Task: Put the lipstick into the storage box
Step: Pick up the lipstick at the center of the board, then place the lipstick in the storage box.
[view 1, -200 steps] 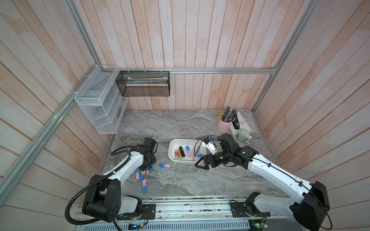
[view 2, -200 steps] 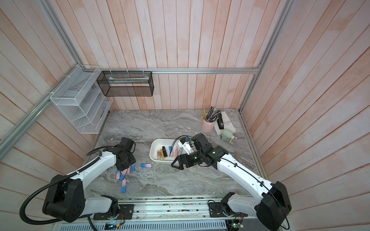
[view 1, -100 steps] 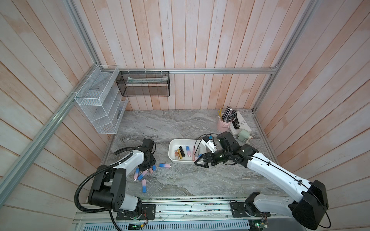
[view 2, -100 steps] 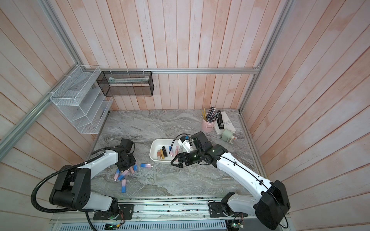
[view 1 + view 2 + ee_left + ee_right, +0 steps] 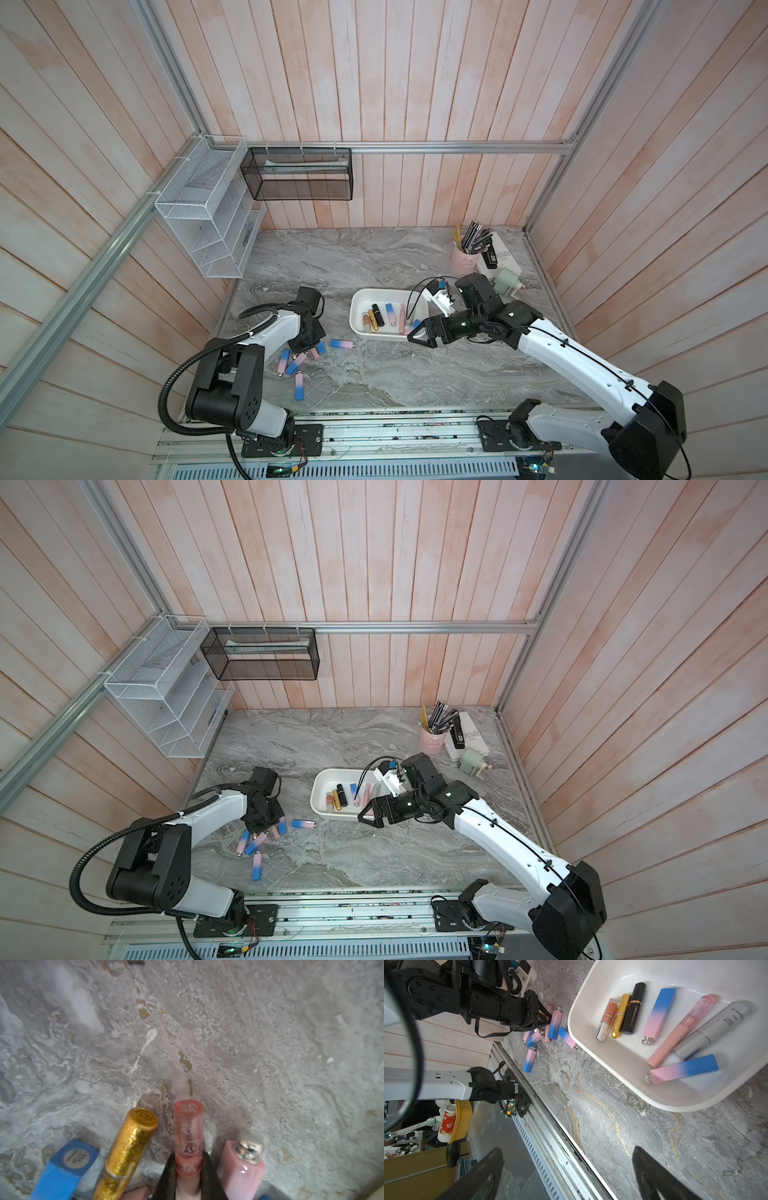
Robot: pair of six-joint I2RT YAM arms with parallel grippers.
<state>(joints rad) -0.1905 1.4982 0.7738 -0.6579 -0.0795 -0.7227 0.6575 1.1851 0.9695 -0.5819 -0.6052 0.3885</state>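
Observation:
Next, my left gripper carries the clear pink lipstick outward past a loose lipstick, up over the raised rim of the storage box [image 5: 356, 328], and releases it inside.
In the left wrist view my left gripper [image 5: 188, 1157] is shut on a clear pink lipstick [image 5: 188, 1126] with a bear print, low over the marble. A gold lipstick [image 5: 133, 1138] and a pink one with a silver knob [image 5: 243, 1167] lie on either side of it. In both top views that gripper [image 5: 306, 338] [image 5: 261, 818] sits on the pile of loose blue-pink lipsticks [image 5: 296, 365] left of the white storage box [image 5: 356, 328] [image 5: 318, 808]. The box [image 5: 572, 1022] holds several lipsticks. My right gripper [image 5: 417, 334] [image 5: 566, 1149] stands open and empty by the box's front right corner.
A pink pencil cup [image 5: 463, 259], a white carton [image 5: 500, 253] and a pale green bottle [image 5: 509, 282] stand at the back right. A white wire rack [image 5: 208, 216] and a black mesh basket [image 5: 299, 174] hang on the walls. One blue-pink lipstick [image 5: 343, 344] lies between pile and box.
My left gripper has dropped onto the lipstick pile and shut on the clear pink one. The right arm has barely moved and stays open.

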